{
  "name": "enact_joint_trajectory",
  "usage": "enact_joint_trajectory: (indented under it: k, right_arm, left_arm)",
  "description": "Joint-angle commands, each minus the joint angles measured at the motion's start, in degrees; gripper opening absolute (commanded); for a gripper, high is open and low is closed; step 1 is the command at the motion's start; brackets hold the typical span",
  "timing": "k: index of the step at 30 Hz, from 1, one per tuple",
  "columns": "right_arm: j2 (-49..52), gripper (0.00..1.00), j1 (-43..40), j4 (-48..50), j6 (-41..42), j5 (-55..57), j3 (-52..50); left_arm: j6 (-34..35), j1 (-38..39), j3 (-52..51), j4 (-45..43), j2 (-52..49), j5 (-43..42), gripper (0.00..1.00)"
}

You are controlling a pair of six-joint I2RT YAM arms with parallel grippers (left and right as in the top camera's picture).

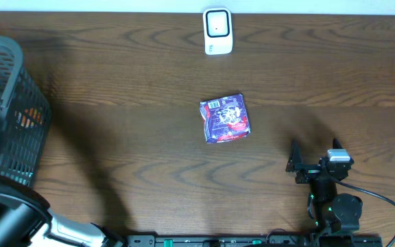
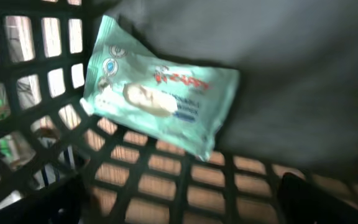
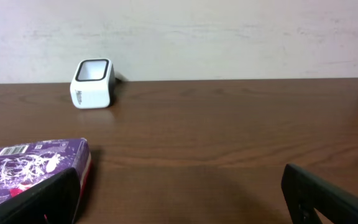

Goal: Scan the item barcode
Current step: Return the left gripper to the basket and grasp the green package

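Note:
My left gripper will go down deeper into the basket next, because its open fingers are still above the mint-green packet's edge (image 2: 156,128) by the basket's mesh side.
A purple packet (image 1: 225,118) lies mid-table, its barcode label facing up at its far left corner. The right wrist view shows it low at the left (image 3: 36,165). The white scanner (image 1: 217,31) stands at the table's far edge, also visible from the right wrist (image 3: 92,83). My right gripper (image 1: 314,147) rests open near the front edge, right of the packet, with nothing between its fingers (image 3: 328,199). My left gripper (image 2: 179,208) is open inside the basket, above a mint-green wipes packet (image 2: 160,93) that leans on the mesh wall. It is not touching that packet.
A dark mesh basket (image 1: 5,110) stands at the left edge with other goods inside. The left arm (image 1: 19,216) comes in from the bottom left corner. A pale wall runs behind the scanner.

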State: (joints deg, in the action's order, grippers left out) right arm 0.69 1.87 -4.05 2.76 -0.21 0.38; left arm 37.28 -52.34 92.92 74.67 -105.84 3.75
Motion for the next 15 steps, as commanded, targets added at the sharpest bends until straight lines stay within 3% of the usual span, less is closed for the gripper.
enact_joint_trajectory:
  k: [1,15]
  right_arm:
    - [-0.24,0.99,0.26,-0.24,0.57,0.07,-0.07]
    - [-0.24,0.99,0.26,-0.24,0.59,0.07,-0.07]
  left_arm:
    - [-0.79,0.28,-4.17,-2.40,-1.88,4.70,0.98]
    - [-4.31,0.28,-12.76,-10.67,-7.48,5.92,0.99]
